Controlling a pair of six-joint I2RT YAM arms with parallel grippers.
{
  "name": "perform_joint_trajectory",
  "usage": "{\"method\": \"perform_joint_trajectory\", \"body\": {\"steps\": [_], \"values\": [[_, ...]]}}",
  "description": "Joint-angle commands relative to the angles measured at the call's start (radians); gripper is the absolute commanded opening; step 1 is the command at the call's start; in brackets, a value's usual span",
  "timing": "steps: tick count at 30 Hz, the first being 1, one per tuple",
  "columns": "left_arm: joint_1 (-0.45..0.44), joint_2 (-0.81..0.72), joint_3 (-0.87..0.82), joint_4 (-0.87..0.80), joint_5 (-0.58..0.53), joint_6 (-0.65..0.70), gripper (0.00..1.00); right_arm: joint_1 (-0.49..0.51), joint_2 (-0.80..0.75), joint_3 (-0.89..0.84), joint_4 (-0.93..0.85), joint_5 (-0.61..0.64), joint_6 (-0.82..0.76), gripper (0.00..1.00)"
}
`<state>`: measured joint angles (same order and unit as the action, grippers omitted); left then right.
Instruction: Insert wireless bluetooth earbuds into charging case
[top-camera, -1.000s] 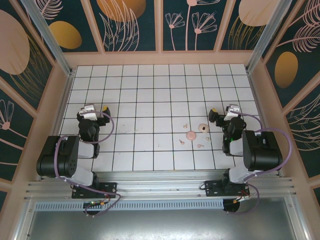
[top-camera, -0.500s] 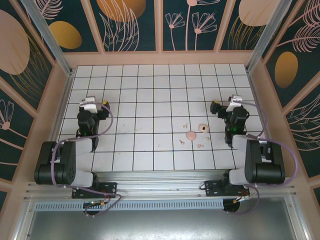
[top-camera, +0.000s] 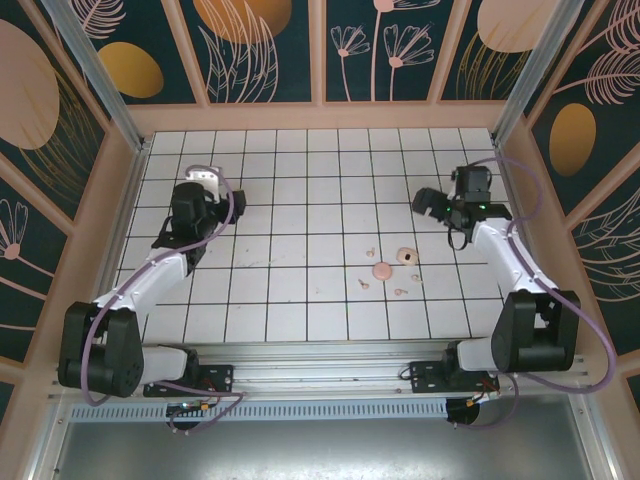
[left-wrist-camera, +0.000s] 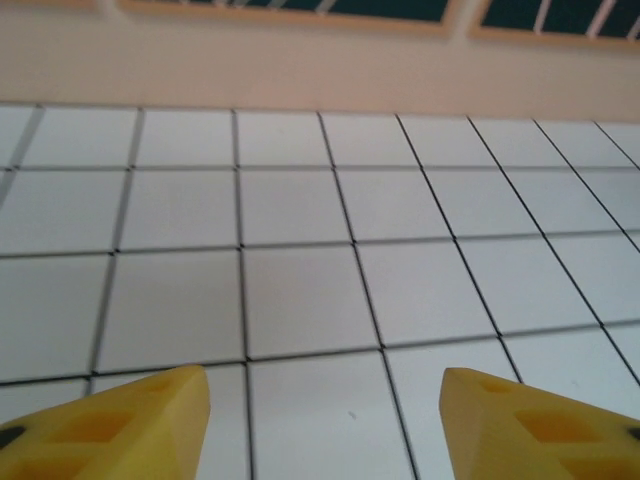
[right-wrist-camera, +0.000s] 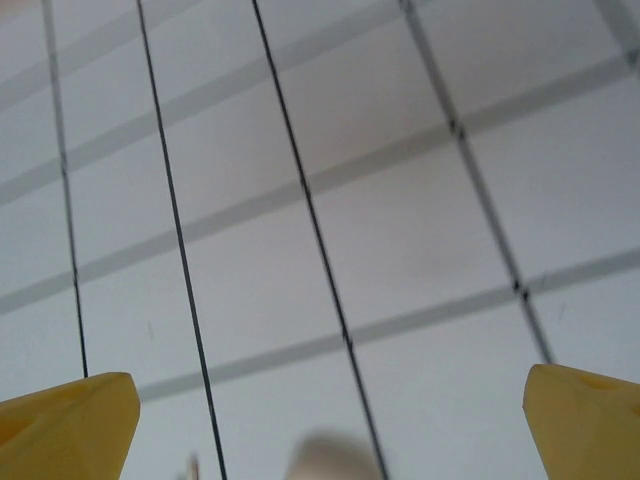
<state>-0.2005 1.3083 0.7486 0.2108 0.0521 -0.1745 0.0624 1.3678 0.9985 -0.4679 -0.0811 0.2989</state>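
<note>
The open fingers of my right gripper draw back and go down around the pale pink charging case (right-wrist-camera: 330, 462) next, since that lies below the gripper and nearer my base.
In the top view the charging case (top-camera: 405, 256), pale pink with a dark spot, lies on the white tiles right of centre. A round pink piece (top-camera: 381, 270) sits just beside it. Tiny pink earbuds are scattered around them: one (top-camera: 370, 251) behind, one (top-camera: 364, 283) in front, one (top-camera: 401, 292) nearer the front. My right gripper (top-camera: 428, 203) hovers behind and right of the case, open (right-wrist-camera: 330, 400) and holding nothing. A blurred pink shape (right-wrist-camera: 330, 460) shows at the bottom edge of the right wrist view. My left gripper (left-wrist-camera: 325, 410) is open over bare tiles, far to the left.
The tiled floor (top-camera: 300, 200) is boxed in by low peach walls (top-camera: 320, 115); the back wall (left-wrist-camera: 300, 70) fills the top of the left wrist view. The left arm (top-camera: 170, 255) stretches along the left side, the right arm (top-camera: 510, 255) along the right.
Both arms have unfolded from near their bases and reached toward the back. The right gripper now points left toward the case. The case and earbuds have not moved.
</note>
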Motion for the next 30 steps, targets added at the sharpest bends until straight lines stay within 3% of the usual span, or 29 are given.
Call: {"method": "perform_joint_trajectory", "body": {"steps": [1,7,19,30], "values": [[-0.049,0.03,0.049,-0.196,-0.034,-0.036,0.61,0.07,0.032,0.02,-0.268,-0.018,0.109,0.95],[-0.097,0.092,0.087,-0.27,-0.023,-0.06,0.58,0.142,0.135,0.053,-0.311,0.001,0.158,0.84],[-0.123,0.152,0.105,-0.278,-0.007,-0.072,0.57,0.158,0.327,0.125,-0.304,0.034,0.175,0.78],[-0.125,0.181,0.111,-0.278,-0.023,-0.069,0.56,0.164,0.406,0.135,-0.311,0.037,0.175,0.72]]}}
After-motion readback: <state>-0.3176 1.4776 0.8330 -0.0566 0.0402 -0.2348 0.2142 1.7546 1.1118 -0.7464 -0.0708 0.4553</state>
